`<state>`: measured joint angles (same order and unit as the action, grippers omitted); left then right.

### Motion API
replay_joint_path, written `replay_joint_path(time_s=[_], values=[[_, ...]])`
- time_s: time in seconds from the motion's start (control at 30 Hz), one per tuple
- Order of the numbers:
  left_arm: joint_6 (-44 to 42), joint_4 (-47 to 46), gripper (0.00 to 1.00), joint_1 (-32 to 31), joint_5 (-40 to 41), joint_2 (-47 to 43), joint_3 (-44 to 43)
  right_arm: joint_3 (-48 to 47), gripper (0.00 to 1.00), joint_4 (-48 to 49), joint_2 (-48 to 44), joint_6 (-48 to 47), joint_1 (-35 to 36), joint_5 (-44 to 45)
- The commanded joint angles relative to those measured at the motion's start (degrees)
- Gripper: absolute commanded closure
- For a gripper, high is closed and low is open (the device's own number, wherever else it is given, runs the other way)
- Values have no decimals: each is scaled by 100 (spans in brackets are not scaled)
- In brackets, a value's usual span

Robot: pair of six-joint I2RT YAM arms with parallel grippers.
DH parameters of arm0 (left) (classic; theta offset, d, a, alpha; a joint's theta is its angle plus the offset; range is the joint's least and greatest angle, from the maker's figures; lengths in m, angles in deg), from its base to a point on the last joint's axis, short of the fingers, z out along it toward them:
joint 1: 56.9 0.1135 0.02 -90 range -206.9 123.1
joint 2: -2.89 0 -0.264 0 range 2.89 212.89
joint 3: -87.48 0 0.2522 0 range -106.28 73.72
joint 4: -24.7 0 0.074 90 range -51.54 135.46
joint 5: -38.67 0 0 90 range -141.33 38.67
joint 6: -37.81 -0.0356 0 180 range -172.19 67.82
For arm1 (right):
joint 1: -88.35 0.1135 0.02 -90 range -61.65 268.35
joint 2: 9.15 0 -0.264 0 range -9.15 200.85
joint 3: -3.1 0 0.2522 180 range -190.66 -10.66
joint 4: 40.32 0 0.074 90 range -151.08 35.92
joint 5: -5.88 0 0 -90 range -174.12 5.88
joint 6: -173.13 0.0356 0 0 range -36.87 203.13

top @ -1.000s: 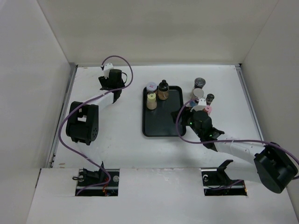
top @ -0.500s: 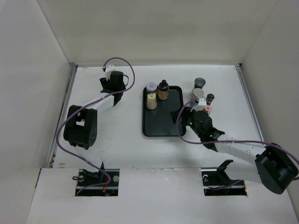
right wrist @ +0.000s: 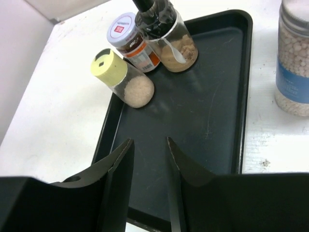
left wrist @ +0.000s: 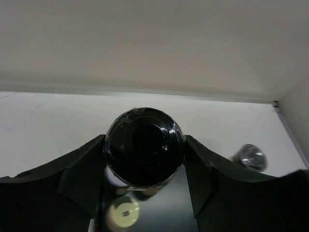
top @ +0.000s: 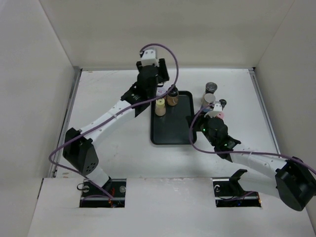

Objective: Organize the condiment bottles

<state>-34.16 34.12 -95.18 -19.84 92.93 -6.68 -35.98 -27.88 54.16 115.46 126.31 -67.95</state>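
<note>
My left gripper should go to the right in the top view, lower and release, as the far tray corner beside the tan powder is empty.
My left gripper point(top: 154, 83) hangs over the back left corner of the black tray point(top: 170, 129). It is shut on a dark bottle with a round black cap point(left wrist: 145, 147). On the tray stand a cream-capped bottle point(right wrist: 110, 67), a lilac-lidded jar point(right wrist: 123, 29) and a black-capped bottle of tan powder point(right wrist: 169, 43). My right gripper point(right wrist: 149, 142) hovers over the tray's near right part, its fingers a narrow gap apart with nothing between them. Right of the tray stand a white-and-blue jar point(right wrist: 294, 72), a grey-lidded jar point(top: 211, 87), a small dark bottle point(top: 222, 103) and a pink-capped one point(top: 220, 115).
White walls close in the table at the back and on both sides. The right arm's wrist sits close beside the cluster of bottles right of the tray. Purple cables loop over both arms.
The left arm has swung from the table's back left to over the tray's back left corner, still holding the dark bottle. The right gripper's fingers have drawn closer together.
</note>
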Motion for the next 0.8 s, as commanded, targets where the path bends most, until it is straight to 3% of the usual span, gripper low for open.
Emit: replay_joint_path(time_s=[0.0, 0.17, 0.23, 0.37, 0.63, 0.77], values=[[-299, -507, 68, -429, -169, 504, -905, 10, 59, 307, -126, -17, -3, 168], [-396, -542, 68, -711, -345, 1488, -1828, 115, 31, 333, -389, 0, -29, 255], [-378, -515, 68, -729, -362, 1884, -2127, 185, 25, 334, -564, 9, -64, 361], [-335, -550, 68, -781, -476, 2403, -2401, 431, 26, 596, -1108, -25, -38, 379], [-299, -533, 67, -799, -617, 3037, -2595, 1116, 46, 1353, -2410, -157, 14, 571], [-290, -559, 67, -817, -714, 3247, -2577, 1284, 47, 1406, -2709, -158, 14, 844]])
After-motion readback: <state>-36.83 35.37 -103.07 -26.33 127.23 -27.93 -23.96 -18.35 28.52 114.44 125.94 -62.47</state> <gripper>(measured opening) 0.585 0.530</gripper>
